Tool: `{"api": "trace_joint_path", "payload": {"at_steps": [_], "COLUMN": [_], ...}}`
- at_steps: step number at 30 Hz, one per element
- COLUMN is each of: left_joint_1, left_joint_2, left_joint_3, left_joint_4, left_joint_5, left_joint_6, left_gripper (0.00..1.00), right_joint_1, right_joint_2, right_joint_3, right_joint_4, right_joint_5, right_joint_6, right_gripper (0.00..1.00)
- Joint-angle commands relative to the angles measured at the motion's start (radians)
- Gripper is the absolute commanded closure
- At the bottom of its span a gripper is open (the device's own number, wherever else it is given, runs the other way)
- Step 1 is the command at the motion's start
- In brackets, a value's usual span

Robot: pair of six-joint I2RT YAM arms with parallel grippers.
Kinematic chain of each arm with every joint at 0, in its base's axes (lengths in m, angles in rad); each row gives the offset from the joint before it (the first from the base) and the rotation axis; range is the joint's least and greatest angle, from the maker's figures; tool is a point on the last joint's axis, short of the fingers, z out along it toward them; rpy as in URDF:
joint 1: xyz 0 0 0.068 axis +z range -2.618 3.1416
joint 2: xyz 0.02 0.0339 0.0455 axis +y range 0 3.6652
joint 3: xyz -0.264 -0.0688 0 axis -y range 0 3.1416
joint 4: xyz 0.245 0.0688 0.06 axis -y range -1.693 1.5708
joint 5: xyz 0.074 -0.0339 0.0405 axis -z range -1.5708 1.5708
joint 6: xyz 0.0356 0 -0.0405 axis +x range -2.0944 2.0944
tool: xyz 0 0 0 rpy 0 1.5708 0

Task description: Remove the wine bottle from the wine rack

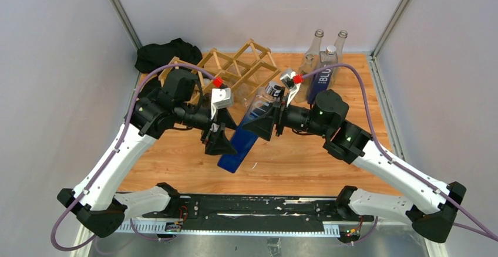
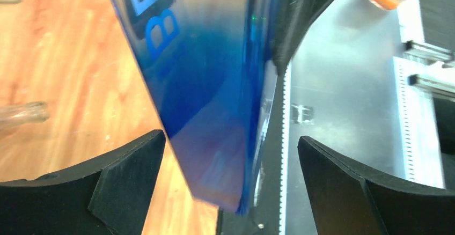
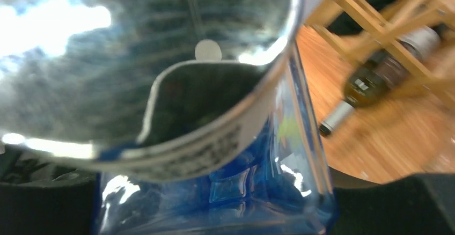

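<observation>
Next, the right gripper moves outward and down to let go on the wood (image 1: 344,87) beside the second blue bottle, since that spot lies outward and below.
A tall blue glass bottle (image 1: 241,142) with a silver cap hangs slanted above the table, off the wine rack (image 1: 238,66). My right gripper (image 1: 265,116) is shut on its upper part; in the right wrist view (image 3: 214,203) the blue glass (image 3: 268,181) fills the space between the dark fingers. My left gripper (image 1: 226,129) is open around the bottle's lower body (image 2: 214,85), its fingers (image 2: 129,165) apart on either side with a gap on the right. A dark wine bottle (image 3: 375,76) lies in the light wood rack (image 3: 386,15).
Clear bottles (image 1: 319,43) and a second blue bottle (image 1: 323,81) stand at the back right. A black cloth (image 1: 167,51) lies at the back left beside the rack. A clear bottle neck (image 2: 21,111) lies on the wood table (image 1: 305,157). A metal rail (image 1: 246,207) runs along the near edge.
</observation>
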Motion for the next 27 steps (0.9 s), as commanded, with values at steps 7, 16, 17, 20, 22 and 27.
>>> {"api": "trace_joint_path", "payload": {"at_steps": [7, 16, 17, 20, 22, 27], "left_joint_1": [0.014, 0.176, 0.188, 0.205, 0.207, 0.207], "left_joint_2": [0.022, 0.106, 0.112, 0.126, 0.126, 0.115], "left_joint_3": [0.145, 0.211, 0.212, 0.202, 0.188, 0.161], "left_joint_4": [-0.047, -0.093, -0.093, -0.093, -0.092, -0.092], "left_joint_5": [-0.533, -0.625, -0.628, -0.656, -0.671, -0.679], "left_joint_6": [0.064, 0.044, 0.042, 0.040, 0.048, 0.060], "left_gripper": [0.00, 0.00, 0.00, 0.00, 0.00, 0.00], "right_joint_1": [-0.036, -0.234, -0.281, -0.414, -0.517, -0.691], "right_joint_2": [-0.111, -0.196, -0.191, -0.162, -0.134, -0.069], "right_joint_3": [0.166, 0.085, 0.079, 0.067, 0.058, 0.013], "right_joint_4": [-0.453, -0.510, -0.510, -0.509, -0.499, -0.407], "right_joint_5": [0.528, 0.830, 0.814, 0.789, 0.792, 0.814], "right_joint_6": [-0.271, -0.290, -0.282, -0.265, -0.256, -0.240], "right_gripper": [1.00, 1.00, 1.00, 1.00, 1.00, 1.00]}}
